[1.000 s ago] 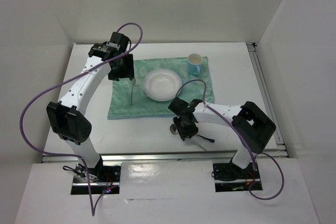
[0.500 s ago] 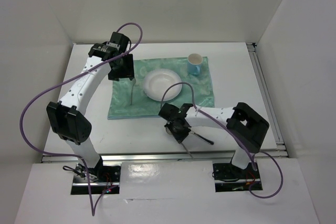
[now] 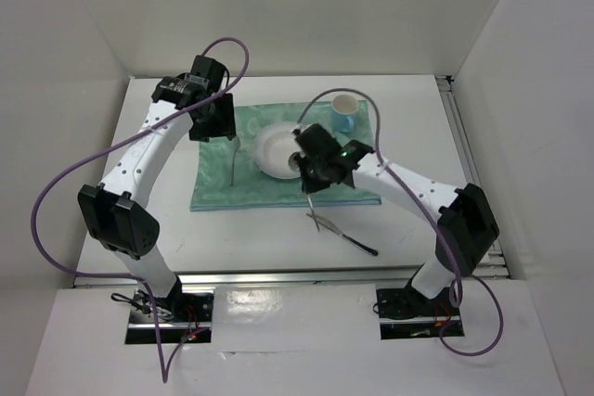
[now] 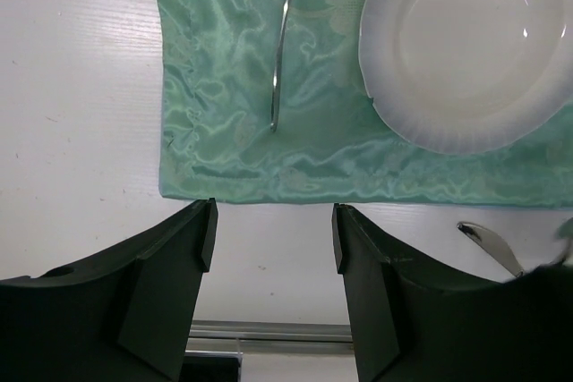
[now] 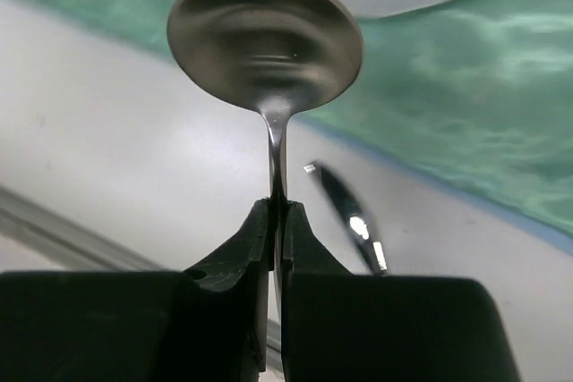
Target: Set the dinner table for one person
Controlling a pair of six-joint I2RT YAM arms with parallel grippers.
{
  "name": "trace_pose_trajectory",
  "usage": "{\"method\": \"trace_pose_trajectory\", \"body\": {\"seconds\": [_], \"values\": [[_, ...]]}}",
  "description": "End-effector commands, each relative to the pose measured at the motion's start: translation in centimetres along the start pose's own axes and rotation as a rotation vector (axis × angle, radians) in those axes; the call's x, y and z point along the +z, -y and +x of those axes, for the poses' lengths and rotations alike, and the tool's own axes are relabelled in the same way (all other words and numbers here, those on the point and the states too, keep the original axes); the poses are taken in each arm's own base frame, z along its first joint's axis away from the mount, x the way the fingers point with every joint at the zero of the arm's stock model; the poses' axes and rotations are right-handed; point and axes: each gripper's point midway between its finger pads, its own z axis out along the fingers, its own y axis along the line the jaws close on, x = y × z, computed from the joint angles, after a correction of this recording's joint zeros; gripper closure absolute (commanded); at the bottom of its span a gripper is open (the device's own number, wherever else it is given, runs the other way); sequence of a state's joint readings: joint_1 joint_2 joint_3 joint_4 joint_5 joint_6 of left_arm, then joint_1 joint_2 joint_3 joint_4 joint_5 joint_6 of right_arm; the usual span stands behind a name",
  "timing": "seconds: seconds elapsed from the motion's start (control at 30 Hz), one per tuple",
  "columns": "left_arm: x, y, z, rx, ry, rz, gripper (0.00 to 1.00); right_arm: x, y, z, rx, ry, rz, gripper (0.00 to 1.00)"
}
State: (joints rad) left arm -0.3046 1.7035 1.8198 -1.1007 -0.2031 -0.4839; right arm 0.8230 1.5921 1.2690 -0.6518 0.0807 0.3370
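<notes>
My right gripper holds the spoon and will next swing right in the top view, lower the spoon and let it go. The bare mat across the plate from the fork lies below there.
The white dinner table carries a teal mat with a white plate, a fork left of the plate, and a blue cup at its far right corner. My right gripper hovers over the plate's near right rim. It is shut on the handle of a spoon, gripping at the fingertips, bowl end outward. A black-handled knife lies on the bare table in front of the mat. My left gripper is open and empty above the mat's far left corner.
A metal rail runs along the table's near edge. White walls enclose the back and both sides. The left wrist view shows the mat, the fork, the plate and the knife tip.
My right gripper has lifted the spoon from the bare table near the knife and carried it away from me to the plate's near right rim. The left arm has barely moved.
</notes>
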Motion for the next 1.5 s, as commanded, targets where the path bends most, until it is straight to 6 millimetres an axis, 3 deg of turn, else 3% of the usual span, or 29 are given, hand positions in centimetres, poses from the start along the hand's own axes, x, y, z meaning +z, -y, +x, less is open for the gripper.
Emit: {"method": "trace_pose_trajectory", "body": {"seconds": [0.0, 0.07, 0.23, 0.43, 0.57, 0.83, 0.93, 1.0, 1.33, 1.47], "values": [[-2.6, 0.0, -1.1, -0.031, 0.066, 0.019, 0.29, -1.1, 6.1, -2.6, 0.241, 0.029, 0.101, 1.0], [-3.2, -0.3, -1.6, -0.047, 0.095, 0.006, 0.29, -1.3, 9.0, -3.2, 0.317, 0.036, 0.123, 1.0], [-6.0, -1.5, -3.2, -0.091, 0.207, -0.019, 0.28, 0.3, 13.5, -4.1, 0.368, 0.061, 0.165, 1.0], [-8.2, -1.0, -3.9, -0.132, 0.332, 0.071, 0.25, 3.3, 17.0, -4.4, 0.375, 0.024, 0.204, 1.0], [-8.3, -0.7, -3.8, -0.123, 0.347, 0.099, 0.19, 5.1, 18.1, -4.5, 0.386, 0.001, 0.207, 1.0], [-7.2, -0.3, -3.8, -0.114, 0.309, 0.092, 0.18, 7.8, 19.0, -5.5, 0.405, -0.018, 0.19, 1.0], [-6.8, -0.4, -3.5, -0.11, 0.293, 0.084, 0.18, 8.3, 18.9, -5.8, 0.406, -0.028, 0.179, 1.0], [-6.6, -0.2, -3.7, -0.11, 0.292, 0.083, 0.18, 8.3, 18.9, -7.0, 0.404, -0.004, 0.175, 1.0], [-6.4, -0.3, -3.5, -0.099, 0.284, 0.078, 0.18, 10.5, 20.4, -6.7, 0.398, -0.058, 0.22, 1.0], [-6.4, -0.3, -3.5, -0.099, 0.284, 0.078, 0.18, 10.5, 20.2, -6.4, 0.39, -0.067, 0.227, 0.87]]}}
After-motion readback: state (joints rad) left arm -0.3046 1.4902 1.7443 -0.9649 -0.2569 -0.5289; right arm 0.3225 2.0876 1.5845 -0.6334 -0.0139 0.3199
